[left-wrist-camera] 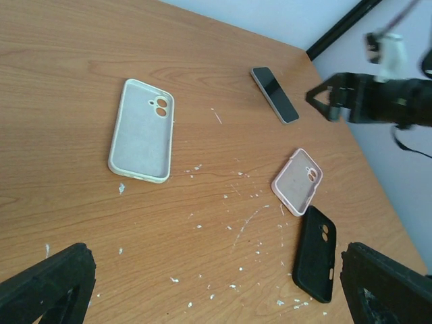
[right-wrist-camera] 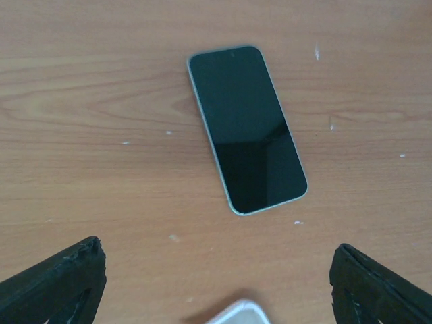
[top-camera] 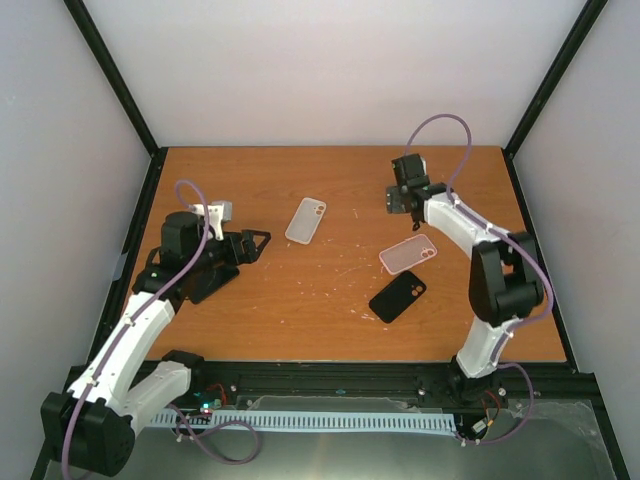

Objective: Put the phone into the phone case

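My right gripper will move outward and down over the phone's middle and turn its fingers to either side of both long edges, since the phone lies angled to them.
The phone lies flat and screen-up on the wooden table, also in the left wrist view as a dark slab. My right gripper hovers above it, jaws wide apart with nothing between them; in the top view this gripper hides the phone. Three phone cases lie open side up: a whitish one, a pink one and a black one. My left gripper is open and empty, left of the cases.
White crumbs and scratches speckle the table between the cases. Black frame posts and pale walls enclose the table on three sides. The pink case's rim pokes into the bottom of the right wrist view.
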Motion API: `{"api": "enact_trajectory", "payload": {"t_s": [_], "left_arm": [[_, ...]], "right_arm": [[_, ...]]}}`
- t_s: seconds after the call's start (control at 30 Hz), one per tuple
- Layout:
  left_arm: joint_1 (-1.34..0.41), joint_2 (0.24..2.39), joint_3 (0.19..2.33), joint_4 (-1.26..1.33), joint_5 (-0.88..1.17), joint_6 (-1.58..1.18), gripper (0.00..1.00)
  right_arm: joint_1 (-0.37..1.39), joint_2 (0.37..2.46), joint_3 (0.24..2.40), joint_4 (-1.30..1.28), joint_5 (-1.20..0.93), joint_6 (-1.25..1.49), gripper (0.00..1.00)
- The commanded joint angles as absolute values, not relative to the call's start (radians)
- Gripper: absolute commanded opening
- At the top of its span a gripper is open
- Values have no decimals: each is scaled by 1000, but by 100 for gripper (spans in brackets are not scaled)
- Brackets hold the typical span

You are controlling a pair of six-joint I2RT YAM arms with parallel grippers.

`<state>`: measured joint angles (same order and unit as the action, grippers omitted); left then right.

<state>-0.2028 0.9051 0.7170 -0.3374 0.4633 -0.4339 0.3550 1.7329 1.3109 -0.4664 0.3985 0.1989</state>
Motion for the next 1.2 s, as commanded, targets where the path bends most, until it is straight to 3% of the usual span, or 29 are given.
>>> {"api": "enact_trajectory", "payload": {"t_s": [0.0, 0.07, 0.57, 0.87, 1.17], "left_arm": [[-195, 867, 703, -306, 526, -410, 100], [-195, 858, 697, -305, 531, -415, 99], [-195, 878, 697, -329, 522, -395, 99], [-195, 881, 697, -330, 512, -396, 100], [-195, 887, 695, -330, 506, -395, 99]], "right_arm": [[248, 1885, 1413, -466, 247, 119, 90], [208, 1976, 1499, -510, 228, 101, 95], [107, 2382, 1986, -696, 212, 12, 100], [83, 2499, 2136, -747, 135, -20, 99], [83, 2503, 2125, -771, 64, -29, 95]]}}
